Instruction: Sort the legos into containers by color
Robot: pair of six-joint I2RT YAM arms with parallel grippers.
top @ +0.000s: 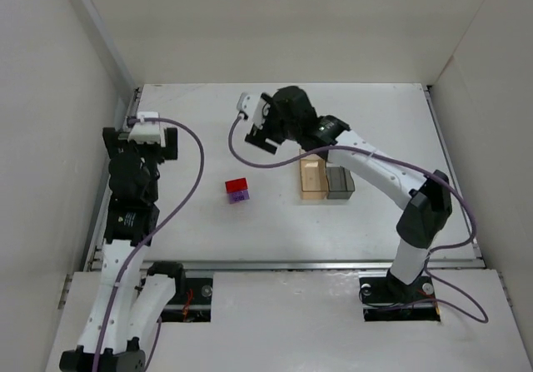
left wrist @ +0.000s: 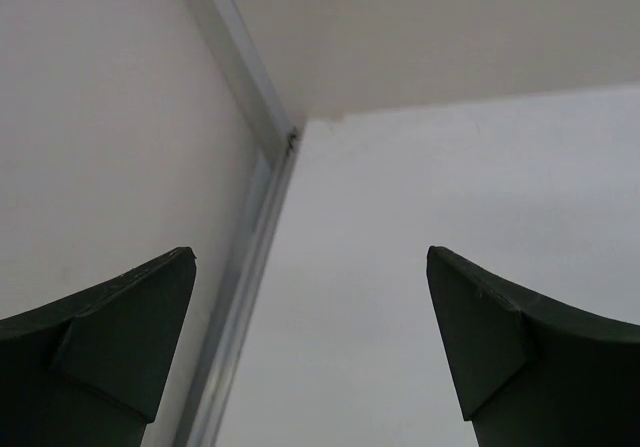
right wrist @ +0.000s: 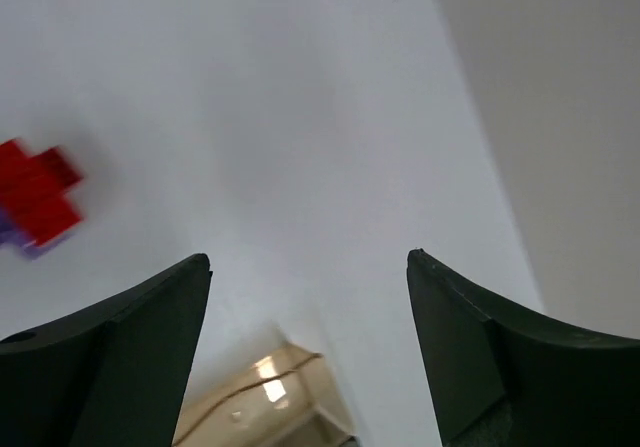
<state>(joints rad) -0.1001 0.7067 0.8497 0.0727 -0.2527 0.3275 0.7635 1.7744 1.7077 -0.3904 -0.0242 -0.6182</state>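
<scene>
The red lego [top: 236,186] lies below the right gripper, back and to the left in the top view, so the right gripper should go down that way onto it.
A red lego [top: 236,186] and a purple lego [top: 240,195] lie touching on the white table, left of the containers. The amber-orange container [top: 313,178] and the smoky grey container [top: 340,183] stand side by side at mid-table. My right gripper [top: 260,137] is open and empty, raised behind and between the legos and the amber container. In the right wrist view the legos [right wrist: 38,203] blur at the left edge and the amber container [right wrist: 262,407] shows below the open gripper [right wrist: 309,260]. My left gripper [top: 133,132] is open and empty at the far left [left wrist: 311,252].
White enclosure walls close in on the left, back and right. A metal rail [left wrist: 240,267] runs along the left table edge beside my left gripper. A metal strip [top: 291,265] borders the table's near edge in front of the arm bases.
</scene>
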